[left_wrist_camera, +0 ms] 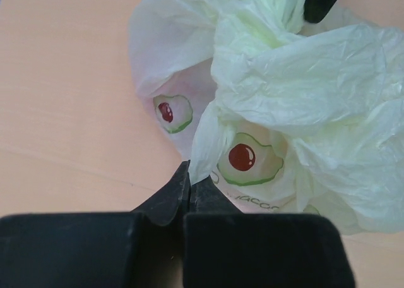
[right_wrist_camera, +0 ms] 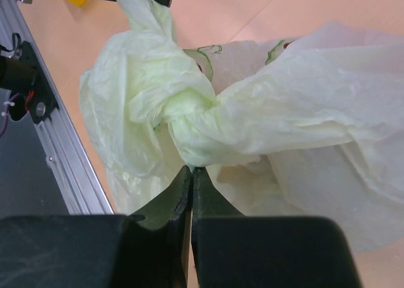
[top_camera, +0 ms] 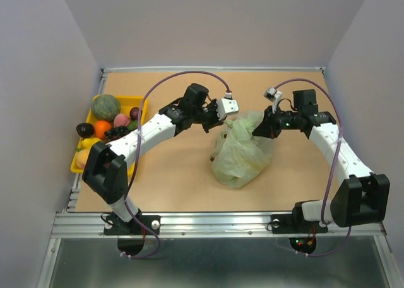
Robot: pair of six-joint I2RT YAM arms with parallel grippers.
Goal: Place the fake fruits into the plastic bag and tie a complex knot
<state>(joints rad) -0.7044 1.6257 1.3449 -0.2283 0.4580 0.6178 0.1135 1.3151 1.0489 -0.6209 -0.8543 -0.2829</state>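
Observation:
I will pull my left gripper to the left in the top view, over the tabletop toward the tray, and let go, because the twisted knot is bunched loosely.
The pale green plastic bag [top_camera: 243, 150] lies bulging at the table's middle, its top gathered between my two grippers. My left gripper [top_camera: 221, 119] is shut on a thin edge of the bag [left_wrist_camera: 303, 92], pinched at the fingertips [left_wrist_camera: 178, 187]. My right gripper [top_camera: 259, 129] is shut on a bag handle just below a twisted knot [right_wrist_camera: 189, 120] of the handles. Its dark tip shows at the top of the left wrist view [left_wrist_camera: 319, 0]. Fake fruits lie in the tray at the left: green melon [top_camera: 106, 106], orange [top_camera: 101, 129], red apple [top_camera: 122, 120], grapes [top_camera: 117, 134], banana [top_camera: 88, 143]. The bag's contents are hidden.
The yellow tray [top_camera: 132, 101] sits at the table's left edge beside the left arm. Grey walls close in the left, back and right. A metal rail [top_camera: 208, 222] runs along the near edge and also shows in the right wrist view [right_wrist_camera: 60, 155].

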